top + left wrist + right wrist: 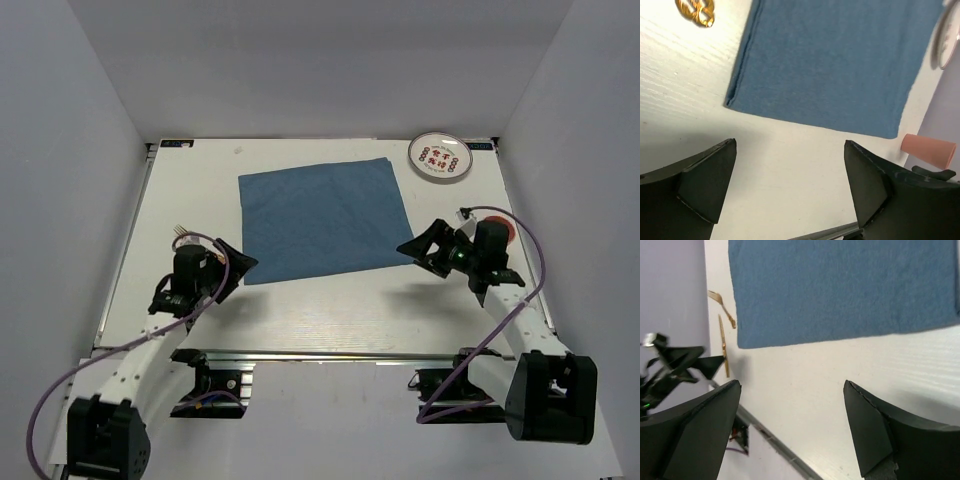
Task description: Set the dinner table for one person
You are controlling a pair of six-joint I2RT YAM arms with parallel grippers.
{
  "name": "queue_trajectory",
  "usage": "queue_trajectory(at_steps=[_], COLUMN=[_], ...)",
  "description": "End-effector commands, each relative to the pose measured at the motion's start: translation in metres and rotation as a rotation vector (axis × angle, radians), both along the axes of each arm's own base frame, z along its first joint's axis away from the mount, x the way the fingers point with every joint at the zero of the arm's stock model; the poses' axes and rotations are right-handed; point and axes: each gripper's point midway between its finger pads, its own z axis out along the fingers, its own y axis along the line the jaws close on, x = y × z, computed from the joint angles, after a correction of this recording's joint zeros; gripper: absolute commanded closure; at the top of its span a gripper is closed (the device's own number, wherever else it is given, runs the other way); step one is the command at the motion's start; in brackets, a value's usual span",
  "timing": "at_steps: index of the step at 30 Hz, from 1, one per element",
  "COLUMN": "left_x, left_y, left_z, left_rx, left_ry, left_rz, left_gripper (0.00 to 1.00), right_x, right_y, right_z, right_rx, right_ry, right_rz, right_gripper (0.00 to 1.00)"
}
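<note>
Next, the right gripper moves outward and down onto the plate's rim facing the pink cup and closes there, since the plate lies outward of the gripper.
The white dinner table (330, 312) bears a blue square cloth (322, 218) at its middle back. A white patterned plate (441, 158) sits at the back right corner. A pink cup (510, 233) lies beside my right arm; it also shows in the left wrist view (929, 150). Gold cutlery (181, 232) lies by the left arm, seen as a fork (722, 307) and a knife (723, 345) in the right wrist view. My left gripper (232, 265) is open and empty over bare table near the cloth's near-left corner. My right gripper (425, 248) is open and empty at the cloth's near-right corner.
A metal rail (330, 353) runs along the table's near edge. White walls enclose the table on the left, back and right. In the left wrist view the cloth (835, 60) lies just past the open fingers.
</note>
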Motion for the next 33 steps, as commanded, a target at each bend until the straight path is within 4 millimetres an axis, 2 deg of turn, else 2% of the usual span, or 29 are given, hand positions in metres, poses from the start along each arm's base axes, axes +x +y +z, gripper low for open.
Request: queue_trajectory(at_steps=[1, 2, 3, 4, 5, 6, 7, 8, 9, 10, 11, 13, 14, 16, 17, 21, 22, 23, 24, 25, 26, 27, 28, 29, 30, 31, 32, 33], left_x=[0.002, 0.006, 0.014, 0.025, 0.031, 0.038, 0.046, 0.058, 0.061, 0.064, 0.070, 0.073, 0.073, 0.070, 0.064, 0.053, 0.051, 0.049, 0.044, 0.039, 0.037, 0.035, 0.034, 0.033, 0.031, 0.027, 0.025, 0.023], left_y=[0.018, 0.018, 0.017, 0.012, 0.009, 0.006, 0.001, -0.006, -0.007, -0.010, -0.008, 0.000, 0.005, 0.017, 0.022, 0.043, 0.045, 0.044, 0.043, 0.044, 0.045, 0.047, 0.050, 0.053, 0.055, 0.057, 0.059, 0.056], left_z=[0.042, 0.050, 0.049, 0.064, 0.068, 0.068, 0.056, 0.072, 0.072, 0.064, 0.074, 0.072, 0.081, 0.084, 0.086, 0.100, 0.102, 0.104, 0.106, 0.105, 0.106, 0.105, 0.105, 0.104, 0.108, 0.101, 0.101, 0.099], left_rx=[0.098, 0.105, 0.121, 0.110, 0.114, 0.120, 0.118, 0.103, 0.110, 0.135, 0.159, 0.235, 0.268, 0.344, 0.367, 0.472, 0.471, 0.457, 0.445, 0.449, 0.459, 0.470, 0.487, 0.512, 0.522, 0.554, 0.575, 0.564], left_ry=[-0.100, -0.118, -0.109, -0.134, -0.126, -0.110, -0.050, -0.070, -0.049, -0.021, -0.016, 0.026, 0.039, 0.055, 0.070, 0.040, 0.028, 0.006, -0.011, 0.007, 0.006, 0.008, 0.003, -0.007, -0.038, -0.034, -0.050, -0.065], left_rz=[0.033, 0.035, 0.021, -0.001, -0.017, -0.041, -0.068, -0.094, -0.108, -0.141, -0.142, -0.161, -0.156, -0.157, -0.158, -0.120, -0.119, -0.135, -0.155, -0.159, -0.164, -0.167, -0.163, -0.168, -0.162, -0.158, -0.167, -0.190], left_gripper=[0.02, 0.02, 0.02, 0.02, 0.02, 0.02, 0.02, 0.02, 0.02, 0.02, 0.02, 0.02, 0.02, 0.02, 0.02, 0.02, 0.02, 0.02, 0.02, 0.02, 0.02, 0.02, 0.02, 0.02, 0.02, 0.02, 0.02, 0.02], right_x=[0.025, 0.028, 0.041, 0.051, 0.060, 0.083, 0.090, 0.103, 0.114, 0.130, 0.142, 0.162, 0.170, 0.185, 0.186, 0.206, 0.212, 0.224, 0.229, 0.243, 0.242, 0.247, 0.252, 0.258, 0.266, 0.269, 0.278, 0.280], right_y=[-0.007, 0.000, -0.001, 0.002, 0.001, -0.002, -0.007, -0.016, -0.023, -0.029, -0.040, -0.050, -0.056, -0.065, -0.072, -0.082, -0.087, -0.089, -0.091, -0.099, -0.103, -0.108, -0.122, -0.126, -0.128, -0.132, -0.137, -0.140], right_z=[0.026, 0.012, 0.023, 0.009, 0.006, 0.025, 0.011, 0.011, 0.011, 0.020, 0.022, 0.028, 0.028, 0.028, 0.024, 0.030, 0.024, 0.033, 0.020, 0.033, 0.012, 0.013, 0.010, 0.010, 0.002, -0.002, 0.006, -0.010], right_rx=[-0.098, -0.130, -0.158, -0.201, -0.245, -0.270, -0.299, -0.325, -0.340, -0.349, -0.358, -0.348, -0.327, -0.321, -0.328, -0.288, -0.283, -0.271, -0.292, -0.293, -0.332, -0.339, -0.324, -0.312, -0.301, -0.289, -0.287, -0.303], right_ry=[-0.146, -0.093, -0.095, -0.057, -0.045, -0.074, -0.002, 0.014, 0.033, 0.047, 0.080, 0.109, 0.137, 0.171, 0.204, 0.204, 0.219, 0.198, 0.228, 0.204, 0.273, 0.276, 0.289, 0.284, 0.280, 0.281, 0.251, 0.287], right_rz=[-0.003, 0.023, 0.020, 0.045, 0.036, 0.006, -0.015, -0.080, -0.131, -0.186, -0.288, -0.384, -0.459, -0.539, -0.587, -0.702, -0.719, -0.730, -0.725, -0.746, -0.745, -0.753, -0.769, -0.764, -0.750, -0.721, -0.719, -0.707], right_gripper=[0.11, 0.11, 0.11, 0.11, 0.11, 0.11, 0.11, 0.11, 0.11, 0.11, 0.11, 0.11, 0.11, 0.11, 0.11, 0.11, 0.11, 0.11, 0.11, 0.11, 0.11, 0.11, 0.11, 0.11, 0.11, 0.11, 0.11, 0.11])
